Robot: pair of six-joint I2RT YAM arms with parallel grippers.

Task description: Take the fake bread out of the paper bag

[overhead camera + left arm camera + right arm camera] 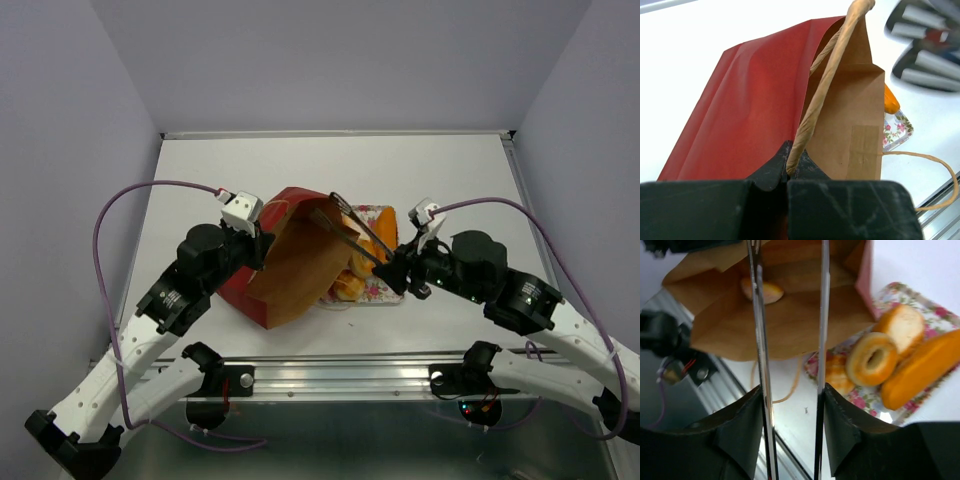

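The bag's opening sticks out over the tray, so next my left gripper will move outward and to the left in the top view and let go of the bag (290, 265) upright on the tabletop.
The red paper bag (290, 265) lies tilted on the table, its brown mouth facing right. My left gripper (262, 245) is shut on the bag's cord handle (825, 85), pinched between the jaws (792, 167). My right gripper (395, 268) is shut on metal tongs (345, 232), whose two arms (760, 330) reach into the bag's mouth (790, 325). One golden bun (762, 290) lies inside the bag beside the left tong arm. A ring pastry (872, 358), a long loaf (920, 370) and a round bun (902, 325) sit on the floral tray.
The floral tray (378, 212) lies just right of the bag, partly under its mouth, with its edge (900, 290) showing in the right wrist view. A loose cord handle (935, 165) trails toward the metal rail (340, 375) at the near edge.
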